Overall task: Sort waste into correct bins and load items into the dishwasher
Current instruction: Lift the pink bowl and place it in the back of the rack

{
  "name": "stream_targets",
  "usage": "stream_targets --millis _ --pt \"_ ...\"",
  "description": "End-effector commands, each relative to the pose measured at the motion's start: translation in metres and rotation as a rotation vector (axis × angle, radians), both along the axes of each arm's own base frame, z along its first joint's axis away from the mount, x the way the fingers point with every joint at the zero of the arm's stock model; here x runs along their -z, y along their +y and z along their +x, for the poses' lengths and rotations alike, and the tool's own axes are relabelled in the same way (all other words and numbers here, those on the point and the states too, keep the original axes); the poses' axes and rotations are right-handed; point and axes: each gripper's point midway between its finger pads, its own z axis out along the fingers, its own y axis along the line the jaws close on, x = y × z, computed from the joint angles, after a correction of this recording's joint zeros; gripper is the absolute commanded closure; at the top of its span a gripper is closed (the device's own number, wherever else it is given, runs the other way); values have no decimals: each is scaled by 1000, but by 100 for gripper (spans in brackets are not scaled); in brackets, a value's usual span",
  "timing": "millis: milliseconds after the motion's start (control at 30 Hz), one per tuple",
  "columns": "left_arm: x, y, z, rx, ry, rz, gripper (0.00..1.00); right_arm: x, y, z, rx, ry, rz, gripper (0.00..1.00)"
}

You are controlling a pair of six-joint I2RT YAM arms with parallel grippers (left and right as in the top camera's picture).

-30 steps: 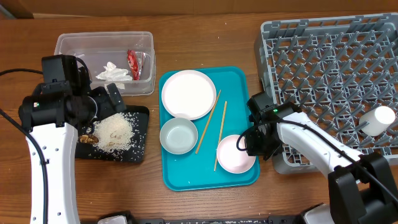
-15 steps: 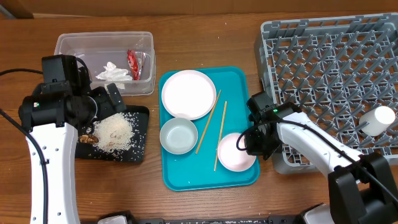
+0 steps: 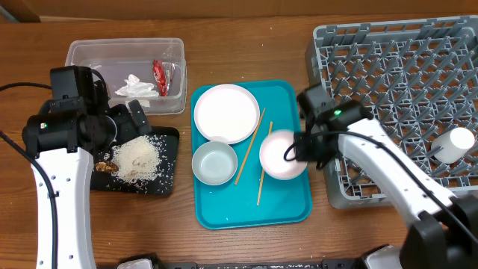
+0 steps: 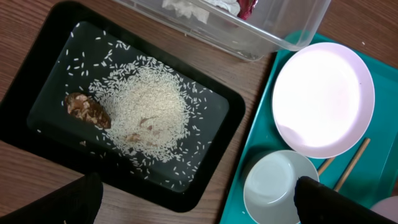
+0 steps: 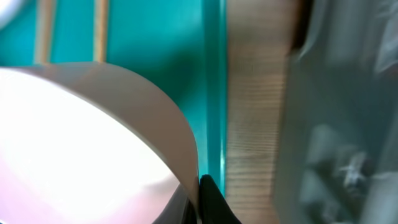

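I need to lift my right gripper outward next, turn it, and lower the pale pink bowl into the rack's far part past the white cup point(image 3: 455, 142), because that part is empty.
My right gripper point(image 3: 293, 152) is shut on the rim of the pale pink bowl point(image 3: 279, 155) and holds it lifted above the teal tray; the bowl fills the right wrist view point(image 5: 81, 143). The white plate point(image 3: 225, 112), the white bowl point(image 3: 213, 162) and two chopsticks point(image 3: 251, 146) lie on the teal tray. A white cup point(image 3: 455, 142) lies in the grey dish rack point(image 3: 403, 67). My left gripper point(image 4: 196, 202) is open and empty above the black tray point(image 3: 170, 138), which holds rice point(image 3: 137, 157) and a brown scrap point(image 4: 87, 110). The clear tub point(image 3: 82, 52) holds the napkin point(image 3: 137, 86) and red wrapper point(image 3: 159, 76).
The teal tray point(image 3: 291, 209) sits mid-table between the black tray and the dish rack. Bare wood lies in front of the trays. A narrow strip of table point(image 5: 255, 112) separates the teal tray from the rack.
My right gripper has lifted the pink bowl off the teal tray and carried it up and back over the tray. The left arm has not moved.
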Motion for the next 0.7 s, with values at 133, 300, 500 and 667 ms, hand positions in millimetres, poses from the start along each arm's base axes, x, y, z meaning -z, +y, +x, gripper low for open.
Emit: stream_targets --millis 133,300,500,667 --pt "-4 2 2 -11 -12 2 0 -117 -71 76 212 -480 -199 96" --pt "-4 2 2 -11 -12 2 0 -168 -137 111 404 -731 -382 96" --pt "-4 2 2 -11 -12 2 0 -205 -205 149 472 -903 -528 96" --pt "-4 2 2 -11 -12 2 0 -225 -264 163 524 -979 -654 96"
